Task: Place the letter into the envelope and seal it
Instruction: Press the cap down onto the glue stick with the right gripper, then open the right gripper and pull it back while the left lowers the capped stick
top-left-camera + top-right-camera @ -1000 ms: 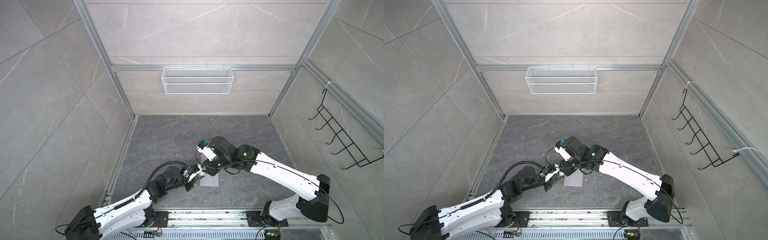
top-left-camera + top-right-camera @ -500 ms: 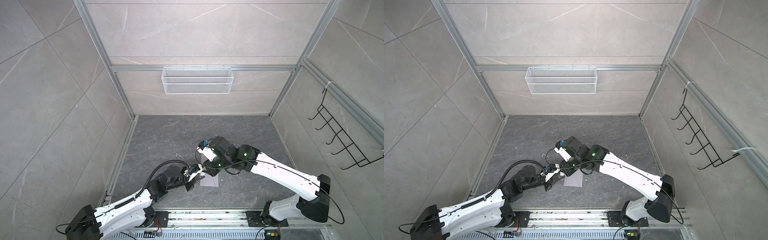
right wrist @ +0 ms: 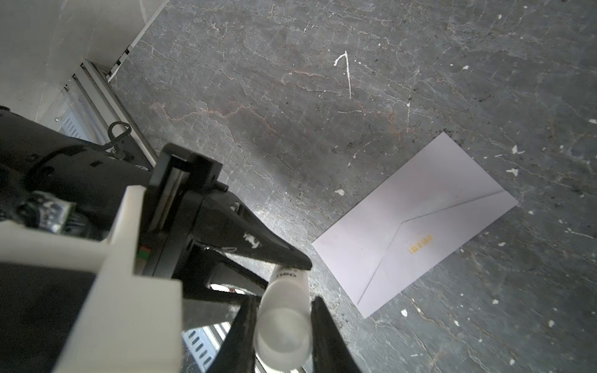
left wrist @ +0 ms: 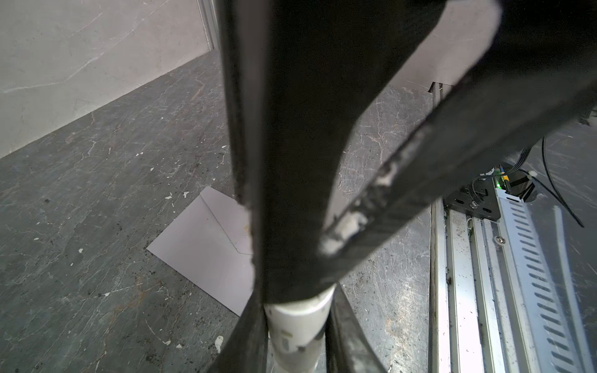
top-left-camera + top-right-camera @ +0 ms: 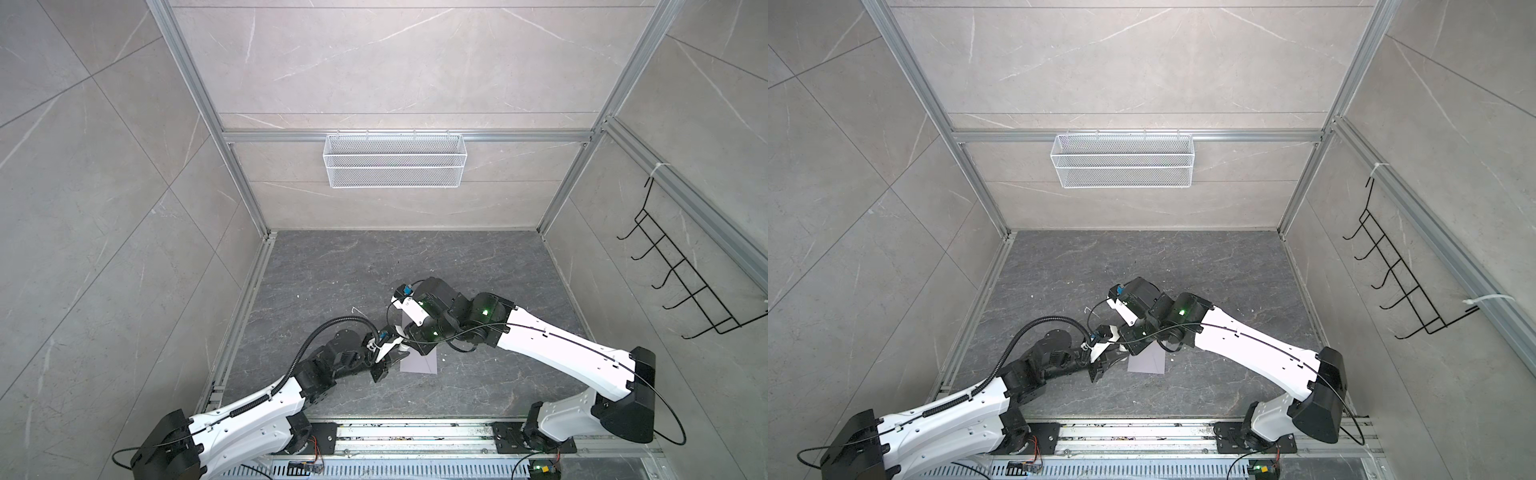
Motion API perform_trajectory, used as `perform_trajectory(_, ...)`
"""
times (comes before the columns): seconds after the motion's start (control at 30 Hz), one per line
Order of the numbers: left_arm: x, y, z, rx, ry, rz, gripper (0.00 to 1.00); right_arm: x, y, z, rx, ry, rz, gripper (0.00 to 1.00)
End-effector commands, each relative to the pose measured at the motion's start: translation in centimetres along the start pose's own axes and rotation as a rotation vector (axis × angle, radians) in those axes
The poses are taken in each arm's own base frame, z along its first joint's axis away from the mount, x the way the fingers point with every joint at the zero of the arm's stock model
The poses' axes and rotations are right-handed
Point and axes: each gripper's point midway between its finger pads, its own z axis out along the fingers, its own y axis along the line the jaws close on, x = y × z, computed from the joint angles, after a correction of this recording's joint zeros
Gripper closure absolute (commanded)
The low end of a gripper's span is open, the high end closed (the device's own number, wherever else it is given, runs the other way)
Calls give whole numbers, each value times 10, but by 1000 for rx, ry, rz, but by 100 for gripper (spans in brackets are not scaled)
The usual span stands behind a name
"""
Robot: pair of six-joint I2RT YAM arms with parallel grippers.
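Observation:
Next, my left gripper goes down and outward to the bare floor beside the envelope to release the tube (image 3: 282,323), since the envelope's flap is down.
The pale lavender envelope (image 5: 419,360) (image 5: 1147,360) lies flat on the dark floor with its pointed flap folded down. A small orange mark shows on the envelope (image 3: 416,222) in the right wrist view. The letter is hidden. A white tube (image 3: 282,323) (image 4: 298,326) is held well above the floor, beside the envelope's (image 4: 206,252) left edge. My left gripper (image 4: 297,310) (image 5: 394,352) is shut on one end of it. My right gripper (image 3: 282,310) (image 5: 409,334) is shut on the frosted end, so the two grippers meet nose to nose.
A white wire basket (image 5: 394,160) hangs on the back wall. A black wire hook rack (image 5: 681,286) is on the right wall. The slotted metal rail (image 5: 415,436) with both arm bases runs along the front edge. Small white flecks dot the floor.

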Motion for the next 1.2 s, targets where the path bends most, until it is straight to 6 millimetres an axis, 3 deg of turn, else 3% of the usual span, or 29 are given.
perform_trajectory(0.0, -101, 4, -26, -26, -338, 72, 100, 31, 13, 26, -62, 123, 37, 76)
perform_trajectory(0.17, -106, 6, -29, -33, -359, 60, 100, 33, 19, 34, -101, 134, 63, 76)
perform_trajectory(0.27, -101, 11, -27, -53, -330, 40, 100, 21, 18, 26, -87, 90, 62, 74)
perform_trajectory(0.37, -87, 21, -21, -96, -266, -1, 100, -7, 8, 0, -19, -43, 62, 56)
perform_trajectory(0.5, -58, 40, -12, -177, -148, -119, 100, -41, -14, -54, 109, -290, 64, 30)
perform_trajectory(0.6, -39, 62, -8, -264, -61, -249, 100, -48, -34, -86, 202, -442, 80, 14)
perform_trajectory(0.7, -12, 89, -6, -364, 69, -394, 100, -40, -67, -107, 362, -539, 114, 1)
perform_trajectory(0.8, 21, 119, -7, -454, 198, -567, 100, -23, -112, -118, 568, -567, 165, 1)
perform_trajectory(0.9, 54, 137, -1, -490, 329, -701, 100, -1, -160, -115, 729, -533, 224, 1)
perform_trajectory(1.17, 115, 142, 38, -432, 601, -926, 100, 48, -235, -91, 898, -432, 344, 0)
